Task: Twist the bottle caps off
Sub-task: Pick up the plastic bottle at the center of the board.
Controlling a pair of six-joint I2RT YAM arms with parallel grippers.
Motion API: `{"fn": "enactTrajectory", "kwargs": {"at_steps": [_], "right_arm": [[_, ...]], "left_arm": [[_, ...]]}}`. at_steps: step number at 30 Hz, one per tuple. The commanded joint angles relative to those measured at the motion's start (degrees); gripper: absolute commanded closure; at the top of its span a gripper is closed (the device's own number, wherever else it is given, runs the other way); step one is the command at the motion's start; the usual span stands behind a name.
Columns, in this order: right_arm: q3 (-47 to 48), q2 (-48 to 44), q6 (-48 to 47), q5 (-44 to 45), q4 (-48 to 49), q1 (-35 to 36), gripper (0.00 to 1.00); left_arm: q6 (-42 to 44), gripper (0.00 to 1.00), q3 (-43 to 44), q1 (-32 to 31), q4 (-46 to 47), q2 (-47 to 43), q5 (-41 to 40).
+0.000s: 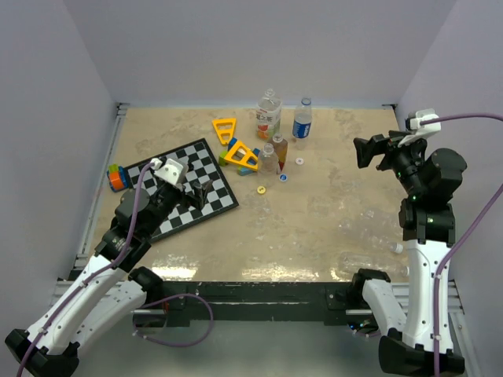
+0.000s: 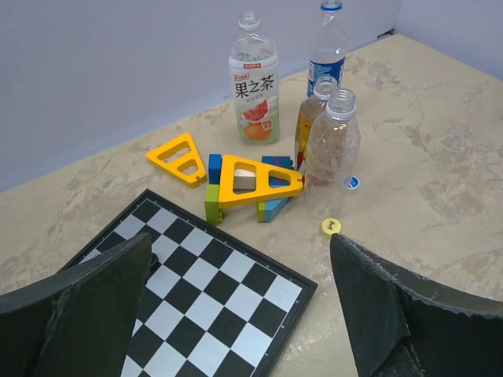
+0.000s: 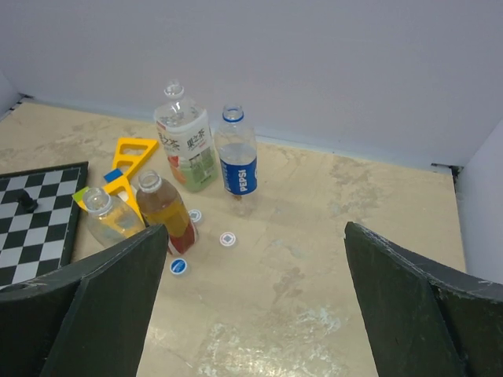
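I will next pull my right gripper back, tilt it down and lower it onto the farthest lying clear bottle. The clear bottle is below and back, and the gripper's fingers point away.
Four bottles stand upright at the back centre: a tea bottle with an orange label [image 1: 269, 114] [image 2: 254, 86] [image 3: 187, 145], a blue-labelled bottle [image 1: 302, 119] [image 2: 328, 47] [image 3: 236, 161], an amber bottle [image 1: 280, 151] [image 3: 163, 208] and a clear bottle [image 1: 268, 159] [image 2: 334, 149]. Their necks look open. Loose caps lie beside them: a white cap [image 1: 299, 162] [image 3: 228, 239], a blue cap [image 1: 284, 177] [image 3: 178, 266] and a yellow cap [image 1: 261, 189] [image 2: 331, 227]. My left gripper [image 1: 200, 192] [image 2: 240, 239] is open and empty over the chessboard. My right gripper [image 1: 365, 151] [image 3: 255, 236] is open and empty, raised at the right.
A chessboard [image 1: 185, 188] [image 2: 196, 298] lies at the left with a black piece [image 3: 26, 200] on it. Yellow triangular frames [image 1: 225, 128] [image 2: 255, 181] and coloured blocks sit left of the bottles. A colourful cube [image 1: 118, 177] lies at the far left. A clear bottle [image 1: 369, 259] seems to lie near the front right.
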Motion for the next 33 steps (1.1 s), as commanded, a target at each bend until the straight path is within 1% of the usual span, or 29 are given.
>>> {"fn": "enactTrajectory", "kwargs": {"at_steps": [1,2,8,14,17,18,21,22,28,33], "right_arm": [[-0.60,-0.41,0.37,2.11,2.54,-0.26,0.02],[-0.60,-0.32,0.20,2.28,2.54,-0.26,0.02],[-1.83,-0.14,-1.39,1.76,2.98,-0.26,0.02],[-1.83,0.73,-6.38,-1.05,1.84,-0.17,0.02],[-1.04,1.79,-14.62,-4.56,-1.14,-0.17,0.02],[-0.60,2.40,-19.53,-5.70,-2.98,-0.26,0.02],[1.76,5.12,-32.37,-8.78,-11.06,-0.26,0.02],[2.47,6.09,-35.11,-8.62,-14.65,-0.17,0.02],[4.76,11.80,-49.61,1.57,-26.36,-0.61,0.02],[3.27,14.53,-58.85,2.46,-31.90,-4.73,0.02]], "left_arm": [[0.28,0.00,-0.47,-0.02,2.89,-0.27,0.81],[0.37,0.00,-0.56,0.06,4.89,-0.18,0.81],[0.19,0.00,-0.56,-0.02,4.91,-0.26,1.77],[0.19,0.00,-0.65,-0.02,4.91,-0.35,1.60],[0.19,0.00,-0.65,0.06,4.91,-0.18,1.77],[0.19,0.00,-0.65,-0.02,4.91,-0.26,1.86],[0.19,0.00,-0.73,-0.02,4.91,-0.27,1.86],[0.19,0.00,-0.65,0.06,4.91,-0.27,1.86],[0.19,0.00,-0.82,-0.02,5.00,-0.26,1.95],[0.37,0.00,-0.91,0.06,5.00,-0.35,1.69]]}}
